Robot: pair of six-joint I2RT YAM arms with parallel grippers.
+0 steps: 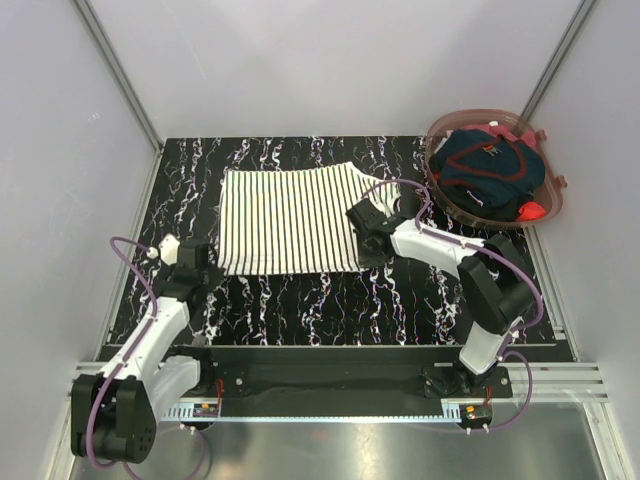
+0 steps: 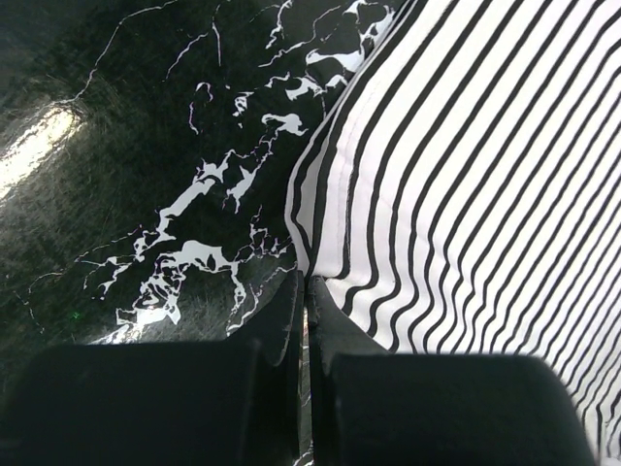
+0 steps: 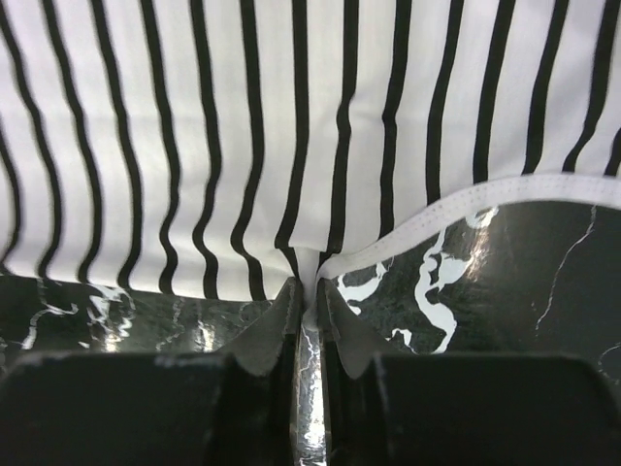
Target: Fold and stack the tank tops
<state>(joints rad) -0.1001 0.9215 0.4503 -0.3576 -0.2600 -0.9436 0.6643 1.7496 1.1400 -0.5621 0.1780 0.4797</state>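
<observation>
My right gripper pinches the tank top's corner and will next carry it outward over the striped tank top toward the tank top's far edge (image 1: 347,167), since the tank top still lies flat and unfolded.
The white, navy-striped tank top (image 1: 290,220) lies spread flat on the black marbled table (image 1: 300,300). My left gripper (image 1: 205,263) is at its near left corner, jaws shut on the cloth's edge (image 2: 320,223); the left gripper (image 2: 307,283) has its fingertips pressed together there. My right gripper (image 1: 360,222) is at the top's right side, and the right gripper (image 3: 312,289) is shut on a pinch of white cloth beside the white hem band (image 3: 466,206). The dark navy tank top (image 1: 485,165) with red trim lies crumpled in a basket.
A translucent pinkish basket (image 1: 437,188) stands at the back right corner of the table, partly over its edge. White walls with metal posts enclose the table on three sides. Bare table surface shows in front of the striped top.
</observation>
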